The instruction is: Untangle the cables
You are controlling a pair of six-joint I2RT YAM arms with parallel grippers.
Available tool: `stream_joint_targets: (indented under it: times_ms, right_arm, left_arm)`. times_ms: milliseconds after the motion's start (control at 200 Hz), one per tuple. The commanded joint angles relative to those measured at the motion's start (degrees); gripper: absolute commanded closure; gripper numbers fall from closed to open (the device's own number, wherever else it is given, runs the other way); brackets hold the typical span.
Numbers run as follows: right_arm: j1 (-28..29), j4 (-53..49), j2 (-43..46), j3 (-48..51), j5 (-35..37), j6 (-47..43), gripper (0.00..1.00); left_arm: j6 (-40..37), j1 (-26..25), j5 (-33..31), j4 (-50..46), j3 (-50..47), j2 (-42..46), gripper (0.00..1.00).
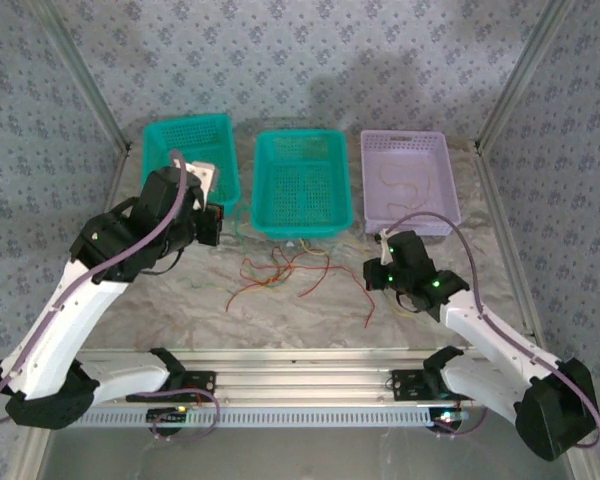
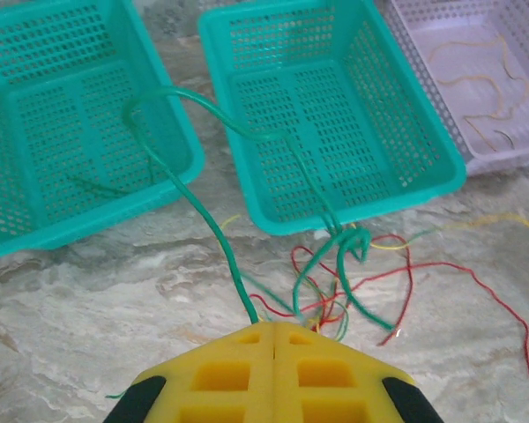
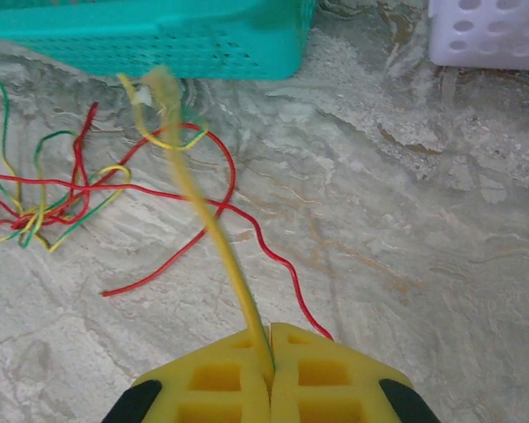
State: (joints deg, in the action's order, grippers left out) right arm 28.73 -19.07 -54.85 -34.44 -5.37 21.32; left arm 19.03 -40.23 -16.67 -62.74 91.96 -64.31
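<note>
The yellow cable lies loosely over the red cable [image 3: 292,270] with its far end free, so I will move my right gripper a little toward the tangle, then release it.
The cables lie in a tangle [image 1: 280,270] of red, green and yellow wires on the table in front of the middle teal basket [image 1: 302,222]. My left gripper [image 2: 273,328] is shut on a green cable [image 2: 234,272], which rises in a loop over the basket gap and drops back into the knot [image 2: 348,251]. In the top view the left gripper [image 1: 216,224] hangs left of the tangle. My right gripper [image 3: 271,339] is shut on a yellow cable [image 3: 234,274] stretched toward the tangle [image 3: 35,211]. A red cable [image 3: 292,270] runs under it. The right gripper [image 1: 384,264] is right of the tangle.
Three baskets stand in a row at the back: a teal one [image 1: 160,135] on the left, the middle teal one, and a purple one [image 1: 442,180] holding a cream cable [image 1: 405,188]. Metal frame posts [image 1: 100,110] flank the marbled table.
</note>
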Motion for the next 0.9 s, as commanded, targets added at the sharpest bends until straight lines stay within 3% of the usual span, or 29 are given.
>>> stream_joint_targets:
  times_ms: [0,305,375,460,575,695,894]
  right_arm:
    - [-0.26,0.98,-0.36,0.51,-1.69,-0.93,1.00]
    - [2.88,2.41,-2.01,-0.10,-4.33,-2.16,0.99]
    - [3.80,1.94,-2.70,-0.95,-4.06,-2.94,0.93]
    - [5.44,1.75,-2.77,-1.80,-3.29,-3.94,0.68]
    - [7.35,2.47,-0.44,-2.20,-0.51,-4.72,0.50]
    - [7.64,4.11,1.94,-2.98,0.60,-5.21,0.45]
    - [10.10,13.58,0.78,-4.83,-6.54,-6.38,0.38]
  left_arm:
    - [-1.76,2.43,-0.82,4.46,-1.66,1.50,1.00]
    - [0.84,3.50,8.61,5.52,-2.00,0.42,1.00]
    - [2.11,3.56,11.29,6.07,-2.95,0.64,1.00]
    - [3.63,3.51,14.94,6.96,-4.39,0.73,1.00]
    - [5.11,3.56,17.99,8.13,-6.26,0.59,1.00]
    - [6.22,3.50,19.58,9.56,-8.21,0.38,1.00]
    - [9.46,3.16,26.29,13.58,-10.82,-1.13,1.00]
